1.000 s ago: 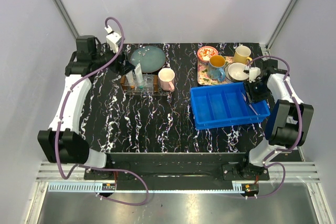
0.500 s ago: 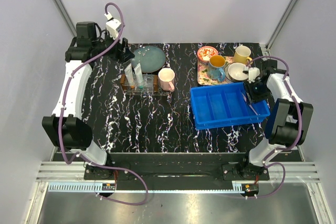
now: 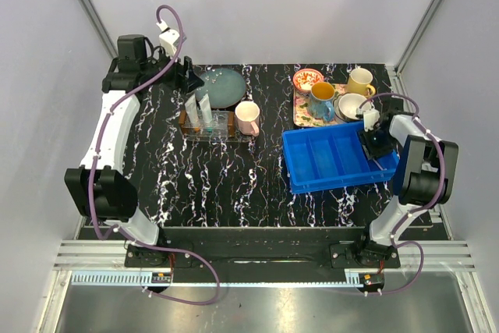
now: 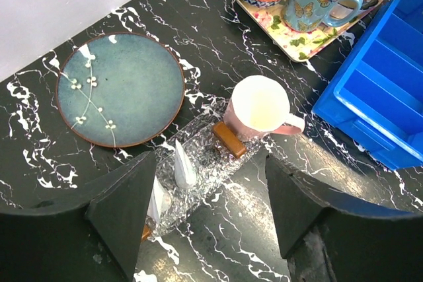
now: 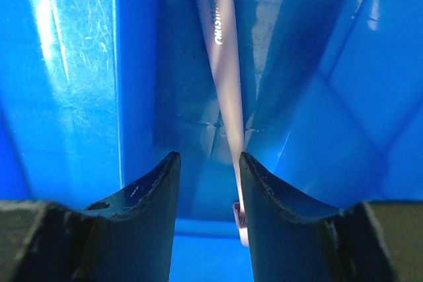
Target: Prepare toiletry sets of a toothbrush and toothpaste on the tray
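Note:
The pale-pink toothbrush [image 5: 221, 44] needs to be grabbed across its thin handle [image 5: 236, 152], so my right gripper should stay low in the section of the bin while it closes.
The clear tray [image 3: 221, 125] stands left of centre with brown rack ends [image 4: 229, 140]. Two white toothpaste tubes [image 3: 192, 108] [image 3: 206, 108] stand upright in it, caps down and hidden; they also show in the left wrist view [image 4: 184, 164] [image 4: 158, 200]. My left gripper [image 3: 187, 76] [image 4: 206, 211] is open and empty, high above the tray's far-left side. My right gripper [image 3: 376, 143] [image 5: 208, 158] is open, down in the right compartment of the blue bin [image 3: 327, 157]. The pale-pink toothbrush [image 5: 221, 44] lies between its jaws, against the right finger [image 5: 264, 189].
A pink mug [image 3: 248, 117] stands against the tray's right end. A teal plate [image 3: 218, 86] lies behind the tray. A patterned square tray [image 3: 305, 115] with mugs and bowls sits at the back right, behind the bin.
My left gripper has pulled up and back from the tubes in the tray, which stay standing. My right gripper has shifted slightly lower into the bin.

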You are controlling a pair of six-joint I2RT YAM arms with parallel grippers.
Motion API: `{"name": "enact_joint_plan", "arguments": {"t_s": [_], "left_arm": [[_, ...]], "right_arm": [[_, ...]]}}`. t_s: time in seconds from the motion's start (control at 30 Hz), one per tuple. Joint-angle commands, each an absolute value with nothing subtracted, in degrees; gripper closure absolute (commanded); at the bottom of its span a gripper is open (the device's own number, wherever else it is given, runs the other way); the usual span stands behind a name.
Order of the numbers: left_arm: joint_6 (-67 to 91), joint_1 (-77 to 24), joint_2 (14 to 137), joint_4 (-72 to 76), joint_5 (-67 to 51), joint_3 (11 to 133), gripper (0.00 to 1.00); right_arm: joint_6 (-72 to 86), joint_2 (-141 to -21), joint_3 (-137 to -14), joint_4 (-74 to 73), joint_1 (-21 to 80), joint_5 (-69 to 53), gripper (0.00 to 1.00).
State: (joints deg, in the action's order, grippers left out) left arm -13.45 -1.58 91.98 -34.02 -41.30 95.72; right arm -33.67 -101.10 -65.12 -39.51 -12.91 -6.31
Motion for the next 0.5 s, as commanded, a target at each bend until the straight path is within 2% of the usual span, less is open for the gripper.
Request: {"name": "enact_joint_plan", "arguments": {"t_s": [0.0, 0.47], "left_arm": [[-12.9, -2.0, 88.7, -28.9, -43.4, 94.6, 0.28], [-16.3, -2.0, 79.9, -28.9, -42.4, 86.9, 0.27]], "right_arm": [[-36.3, -103.3, -62.5, -32.1, -13.1, -5.5, 0.52], [-37.1, -101.5, -57.0, -27.9, -13.1, -6.1, 0.57]]}}
